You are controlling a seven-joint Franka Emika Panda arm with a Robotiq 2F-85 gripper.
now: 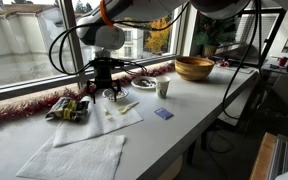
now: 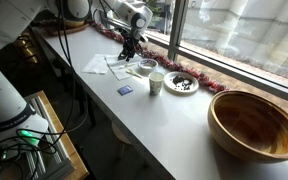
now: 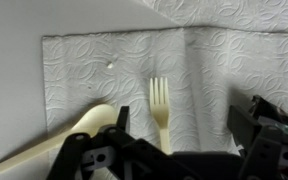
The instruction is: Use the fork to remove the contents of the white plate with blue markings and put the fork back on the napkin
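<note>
The fork's handle point(image 3: 164, 135) sits nearer the finger on the spoon's side, so my gripper should go down onto it and move slightly toward the spoon next.
In the wrist view the cream fork point(image 3: 161, 108) lies flat on the white napkin point(image 3: 84, 70), tines pointing away. My gripper point(image 3: 184, 114) is open just above it. The fork's handle runs between the two fingers, nearer the left one, and neither finger touches it. In both exterior views the gripper point(image 1: 106, 86) point(image 2: 130, 50) points down over the napkin point(image 1: 122, 117) point(image 2: 117, 69). The small white bowl with blue markings point(image 1: 118, 96) point(image 2: 147, 67) sits just beside the napkin. What it holds cannot be made out.
A cream spoon point(image 3: 54, 140) lies left of the fork. A wrinkled paper towel point(image 1: 79, 155), a paper cup point(image 1: 163, 88), a white plate point(image 2: 182, 83), a blue card point(image 1: 163, 114), a big wooden bowl point(image 1: 194, 68) and a snack bag point(image 1: 69, 108) share the white counter. Red tinsel lines the window sill.
</note>
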